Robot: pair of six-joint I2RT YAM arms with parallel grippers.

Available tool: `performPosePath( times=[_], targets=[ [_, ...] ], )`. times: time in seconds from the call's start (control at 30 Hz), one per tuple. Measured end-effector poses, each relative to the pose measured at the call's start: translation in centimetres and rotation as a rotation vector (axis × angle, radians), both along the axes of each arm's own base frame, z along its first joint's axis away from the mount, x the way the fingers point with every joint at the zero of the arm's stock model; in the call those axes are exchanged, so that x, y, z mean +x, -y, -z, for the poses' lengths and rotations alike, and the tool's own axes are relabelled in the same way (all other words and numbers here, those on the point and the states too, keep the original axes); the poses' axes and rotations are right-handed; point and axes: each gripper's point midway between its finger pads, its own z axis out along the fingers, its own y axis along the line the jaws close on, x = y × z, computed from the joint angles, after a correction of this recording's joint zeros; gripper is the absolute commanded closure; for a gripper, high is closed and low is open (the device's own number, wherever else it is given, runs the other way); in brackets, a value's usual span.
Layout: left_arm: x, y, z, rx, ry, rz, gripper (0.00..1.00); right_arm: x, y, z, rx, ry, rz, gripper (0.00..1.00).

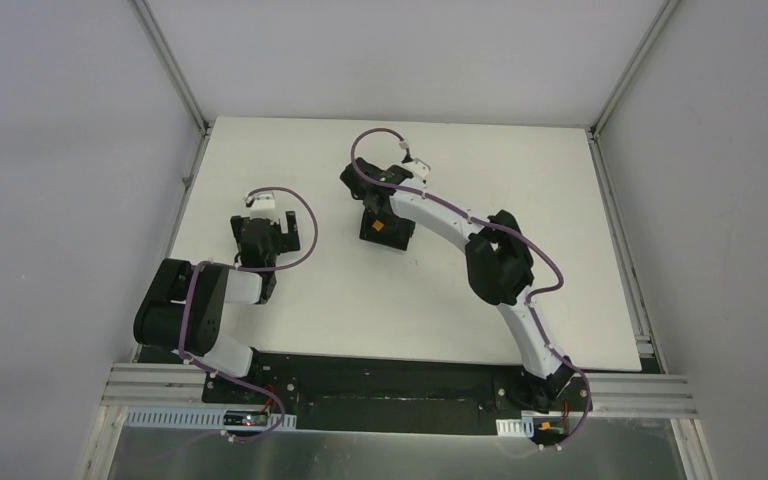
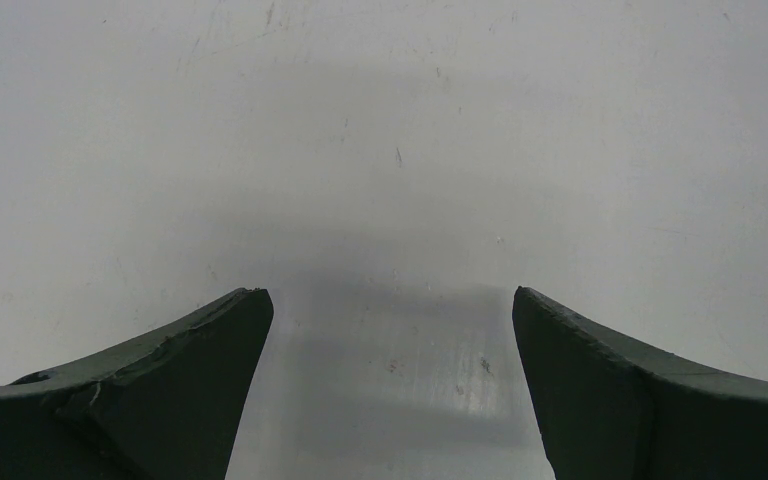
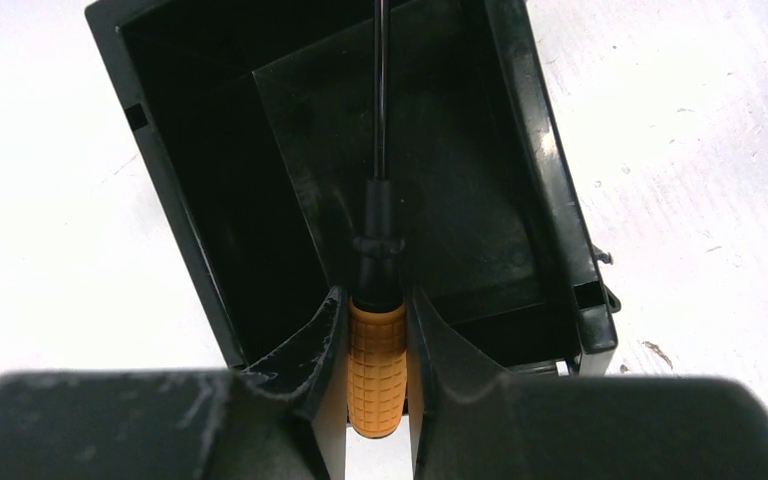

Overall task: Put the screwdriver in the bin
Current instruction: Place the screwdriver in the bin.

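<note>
Next, my right gripper brings the screwdriver's orange handle (image 1: 371, 227) down into the open black bin and releases, as the screwdriver's stem already lies over the bin's inside.
My right gripper (image 3: 377, 310) is shut on the orange handle of the screwdriver (image 3: 377, 365). Its thin black shaft points forward into the open black bin (image 3: 210, 180) and lies over the bin's inside. In the top view the right gripper (image 1: 373, 212) hovers at the bin (image 1: 392, 232) in the middle of the table, with a bit of orange handle (image 1: 371, 227) showing. My left gripper (image 2: 390, 300) is open and empty above bare table; in the top view it (image 1: 260, 222) sits at the left of the table.
The white table (image 1: 520, 180) is ringed by grey walls and metal frame posts. Purple cables loop over both arms. A black strip and aluminium rail (image 1: 400, 385) run along the near edge.
</note>
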Motion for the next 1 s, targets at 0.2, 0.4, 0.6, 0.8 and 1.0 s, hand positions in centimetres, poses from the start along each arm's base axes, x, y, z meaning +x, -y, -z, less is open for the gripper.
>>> performPosePath(
  times=[0.2, 0.4, 0.6, 0.8, 1.0],
  targets=[
    [0.0, 0.0, 0.0, 0.0, 0.0, 0.0, 0.01, 0.0, 0.0, 0.6, 0.0, -0.005, 0.01, 1.0],
    [0.0, 0.0, 0.0, 0.0, 0.0, 0.0, 0.01, 0.3, 0.0, 1.3, 0.0, -0.01, 0.021, 1.0],
    [0.0, 0.0, 0.0, 0.0, 0.0, 0.0, 0.01, 0.6, 0.2, 1.9, -0.001, -0.014, 0.029, 1.0],
    [0.0, 0.0, 0.0, 0.0, 0.0, 0.0, 0.01, 0.8, 0.4, 2.8, -0.009, -0.023, 0.038, 1.0],
    [0.0, 0.0, 0.0, 0.0, 0.0, 0.0, 0.01, 0.7, 0.6, 3.4, -0.019, -0.037, 0.04, 0.89]
  ],
)
